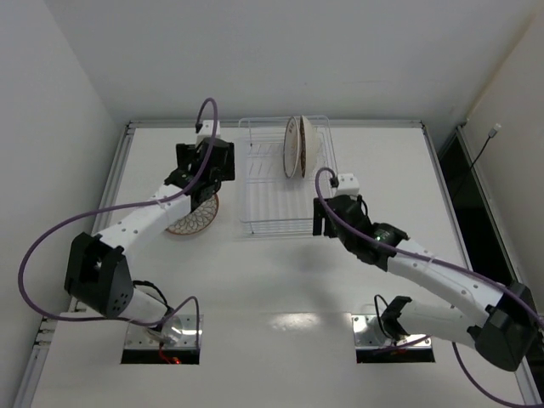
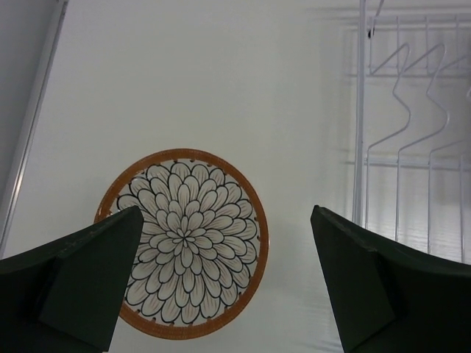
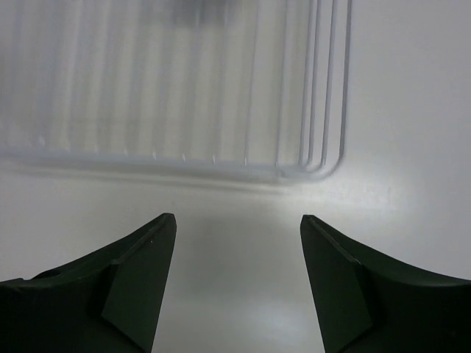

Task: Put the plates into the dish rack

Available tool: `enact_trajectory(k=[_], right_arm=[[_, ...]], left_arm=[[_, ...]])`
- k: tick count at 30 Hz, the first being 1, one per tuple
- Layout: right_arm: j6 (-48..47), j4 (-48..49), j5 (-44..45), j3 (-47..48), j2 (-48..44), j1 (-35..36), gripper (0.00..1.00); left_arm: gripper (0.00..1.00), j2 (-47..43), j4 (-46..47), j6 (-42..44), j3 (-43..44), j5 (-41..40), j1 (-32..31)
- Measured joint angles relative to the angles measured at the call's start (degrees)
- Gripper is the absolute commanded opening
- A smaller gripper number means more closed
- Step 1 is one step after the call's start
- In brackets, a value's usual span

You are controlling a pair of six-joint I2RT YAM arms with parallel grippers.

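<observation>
I will lower my left gripper next and draw it back onto the petal-patterned plate's rim on the rack [image 1: 274,217] side, because that rim shows between my open fingers.
One petal-patterned plate with an orange rim [image 2: 184,273] lies flat on the table left of the dish rack; in the top view [image 1: 194,220] the left arm partly covers it. Two plates [image 1: 297,146] stand upright in the far end of the white wire dish rack [image 1: 274,217]. My left gripper [image 2: 224,220] is open and empty, hovering above the flat plate [image 1: 206,167]. My right gripper [image 3: 237,229] is open and empty just outside the rack's near right corner [image 1: 325,219]. The rack's near rail shows in the right wrist view [image 3: 221,170], its left side in the left wrist view [image 2: 360,147].
A metal rail [image 1: 115,183] runs along the table's left edge and another [image 1: 442,183] along the right edge. Purple cables loop over both arms. The arm bases [image 1: 161,331] sit at the near edge.
</observation>
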Motion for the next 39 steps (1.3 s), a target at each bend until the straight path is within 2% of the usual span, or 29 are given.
enact_trajectory(k=[2,7,8,9,13,19,25,32,39], right_arm=[[3.23,0.72,-1.6,-6.54,-1.75,0.44,0.66],[8.92,3.96,-2.16,-18.58,-11.15,3.1,0.7],[9.75,5.03,-2.03,-20.52,-13.51,3.61,0.71],[10.21,5.84,-1.81,-21.88,-15.28,3.96,0.72],[11.19,9.49,-1.07,-26.25,-19.47,4.44,0.75],[11.08,12.63,-0.74,-29.51,-22.58,4.44,0.77],[9.44,15.58,-1.79,-31.63,-23.02,4.42,0.77],[7.52,16.87,-3.08,-32.54,-24.0,4.37,0.81],[6.58,17.35,-3.45,-33.2,-26.69,4.28,0.82]], left_arm=[[0.9,2.95,-2.84,-0.02,2.4,1.29,0.04],[0.89,5.35,-7.91,0.13,4.0,8.68,0.04],[0.9,5.2,-8.57,0.28,3.98,10.16,0.02],[0.99,5.03,-9.22,0.59,3.93,11.26,0.02],[1.0,4.79,-12.72,1.84,3.58,12.9,0.02],[1.0,6.27,-15.78,0.81,-1.55,6.58,0.02],[1.0,9.46,-16.33,1.53,-8.39,4.44,0.02],[1.0,14.32,-14.53,3.8,-7.85,5.14,0.68],[0.95,19.34,-13.22,5.6,-5.14,9.84,5.22]])
